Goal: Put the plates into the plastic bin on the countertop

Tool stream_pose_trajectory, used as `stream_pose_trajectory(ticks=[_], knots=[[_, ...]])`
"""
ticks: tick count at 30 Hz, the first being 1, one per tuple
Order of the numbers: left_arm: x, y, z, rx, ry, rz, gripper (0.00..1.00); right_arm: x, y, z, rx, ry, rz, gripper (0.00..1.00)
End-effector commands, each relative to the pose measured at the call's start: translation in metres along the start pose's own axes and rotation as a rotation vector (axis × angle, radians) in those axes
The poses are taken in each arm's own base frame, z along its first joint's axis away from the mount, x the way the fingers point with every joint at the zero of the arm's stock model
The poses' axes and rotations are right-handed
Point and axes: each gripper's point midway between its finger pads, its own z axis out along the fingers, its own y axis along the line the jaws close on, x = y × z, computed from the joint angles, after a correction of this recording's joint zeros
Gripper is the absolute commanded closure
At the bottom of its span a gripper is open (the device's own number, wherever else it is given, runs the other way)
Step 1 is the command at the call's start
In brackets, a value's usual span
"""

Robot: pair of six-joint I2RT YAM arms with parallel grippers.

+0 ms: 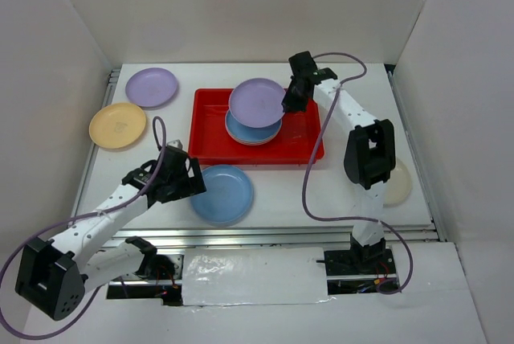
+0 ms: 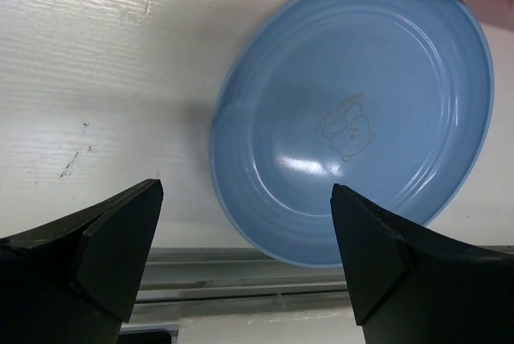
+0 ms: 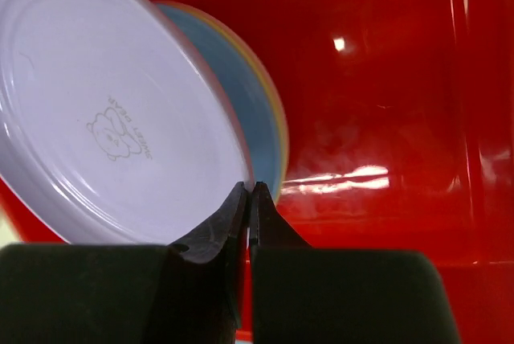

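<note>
My left gripper lowers next and closes on the light blue plate's nearest rim (image 1: 193, 202) (image 2: 218, 171) just below it, as that rim shows between the open fingers.
The red bin (image 1: 210, 131) sits mid-table and holds a short stack of plates (image 1: 255, 133), light blue on top with a yellow rim under it (image 3: 277, 119). My right gripper (image 1: 287, 103) is shut on the rim of a lilac plate (image 1: 257, 101), held tilted just above that stack; in the right wrist view the plate (image 3: 112, 119) fills the left. My left gripper (image 1: 191, 177) is open, jaws wide, at the left edge of a light blue plate (image 1: 223, 194) lying on the countertop near the front rail; the left wrist view shows this plate (image 2: 353, 111) between the fingers (image 2: 120, 239).
A lilac plate (image 1: 151, 87) lies at the back left and an orange-yellow plate (image 1: 117, 124) on the left. A cream plate (image 1: 400, 182) lies at the right, partly behind my right arm. White walls enclose the countertop (image 1: 281, 187); a metal rail (image 2: 241, 280) runs along its front edge.
</note>
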Motion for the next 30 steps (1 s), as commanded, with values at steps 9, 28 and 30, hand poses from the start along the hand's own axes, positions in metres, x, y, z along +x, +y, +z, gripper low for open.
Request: stream_pose_trajectory(ticks=[9, 28, 30], knots=[[0.008, -0.017, 0.030, 0.035, 0.020, 0.001, 0.02, 0.010, 0.032, -0.018, -0.121, 0.053, -0.072, 0.43], [0.026, -0.016, 0.041, -0.085, 0.030, 0.047, 1.00, 0.011, 0.007, -0.192, -0.266, -0.260, -0.126, 0.22], [0.013, -0.022, 0.023, -0.067, -0.032, 0.039, 1.00, 0.011, 0.000, -0.202, -0.272, -0.277, -0.124, 0.22]])
